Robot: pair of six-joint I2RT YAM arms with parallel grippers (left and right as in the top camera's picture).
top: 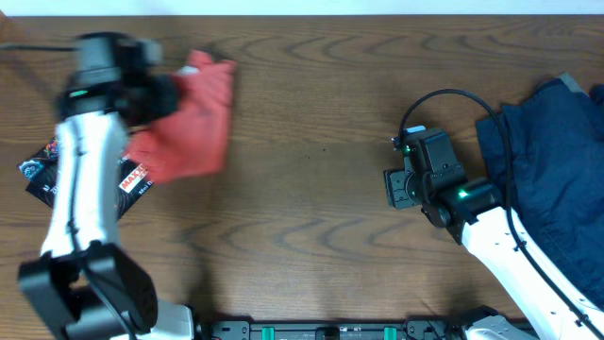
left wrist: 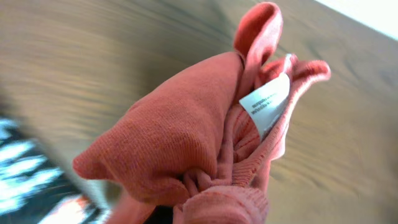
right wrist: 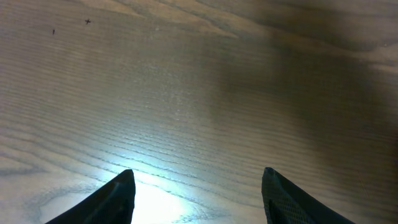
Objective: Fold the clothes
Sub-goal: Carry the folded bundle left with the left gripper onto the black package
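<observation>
The black printed package is below and to the left of my left gripper in the overhead view. I will next swing there, lower the shirt (left wrist: 174, 137) onto it and release.
The coral-red T-shirt (top: 193, 127) hangs bunched at the far left of the table, and my left gripper (top: 173, 94) is shut on its gathered cloth. In the left wrist view the shirt (left wrist: 174, 137) fills the middle, showing a white care label (left wrist: 266, 102); the cloth hides the fingers. A black printed package (top: 42, 170) lies flat under the left arm. Dark navy garments (top: 552, 161) are piled at the right edge. My right gripper (top: 389, 187) (right wrist: 198, 177) hovers open over bare wood left of the navy pile, with nothing between its fingers.
A black cable (top: 444, 99) loops over the right arm's wrist. The wooden table (top: 311, 142) lies between the two arms. The arm bases stand along the table's front edge (top: 311, 331).
</observation>
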